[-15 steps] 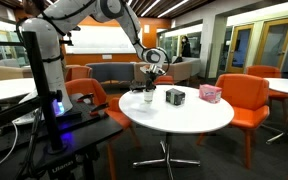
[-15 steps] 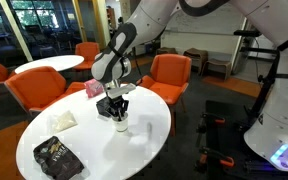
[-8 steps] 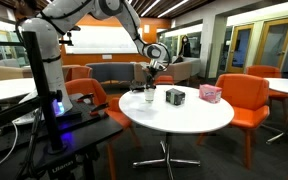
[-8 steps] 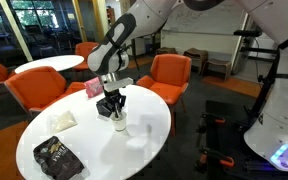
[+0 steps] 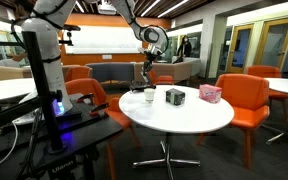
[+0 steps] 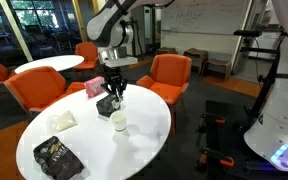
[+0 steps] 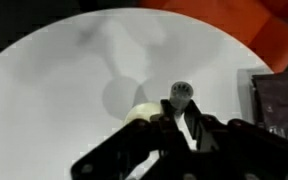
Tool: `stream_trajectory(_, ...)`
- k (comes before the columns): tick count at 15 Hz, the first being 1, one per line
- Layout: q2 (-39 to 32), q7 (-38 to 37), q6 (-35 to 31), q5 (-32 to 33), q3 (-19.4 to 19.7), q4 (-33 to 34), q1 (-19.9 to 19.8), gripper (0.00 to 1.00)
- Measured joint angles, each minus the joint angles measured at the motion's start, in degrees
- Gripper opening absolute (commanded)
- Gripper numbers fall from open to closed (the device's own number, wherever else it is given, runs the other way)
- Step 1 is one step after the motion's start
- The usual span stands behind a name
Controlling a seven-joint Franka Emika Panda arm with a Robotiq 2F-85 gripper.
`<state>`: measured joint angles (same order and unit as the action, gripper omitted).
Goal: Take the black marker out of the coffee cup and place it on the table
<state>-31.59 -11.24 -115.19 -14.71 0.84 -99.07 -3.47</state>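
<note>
The gripper swings clear of the coffee cup next, goes down onto the open white tabletop beside it and releases the marker (image 7: 181, 96), since that spot lies below the gripper.
My gripper (image 6: 113, 92) hangs above the white coffee cup (image 6: 118, 121), which stands on the round white table (image 6: 144, 140). In the wrist view the gripper (image 7: 184, 125) is shut on the pale grey marker (image 7: 181, 96), whose round end points at the camera. The cup (image 7: 144, 114) shows pale below and left of it, partly hidden by the fingers. In an exterior view the gripper (image 5: 147, 76) is well above the cup (image 5: 149, 96), and the marker is too thin to make out there.
A dark grey box (image 5: 175, 96) and a pink box (image 5: 210, 93) stand on the table beyond the cup. A black snack bag (image 6: 56, 157) and a white packet (image 6: 62, 119) lie near the table's edge. Orange chairs (image 6: 167, 72) ring the table.
My gripper has risen from the cup's mouth to well above it, with the marker held in it. The cup has stayed in place.
</note>
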Motion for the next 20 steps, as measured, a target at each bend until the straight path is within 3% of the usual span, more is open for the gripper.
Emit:
stream_trajectory(3,6.89,-1.41,-4.08,5.00,2.15,-8.17,1.15,0.05)
stream_trajectory(9,12.43,-9.71,-22.75,17.84,7.00,-22.48,2.59,0.05)
stream_trajectory(15,6.81,-19.34,-36.38,27.81,12.12,-27.27,5.31,0.05)
stream_trajectory(20,-1.98,-28.80,-42.65,32.15,20.29,-26.15,13.85,0.05)
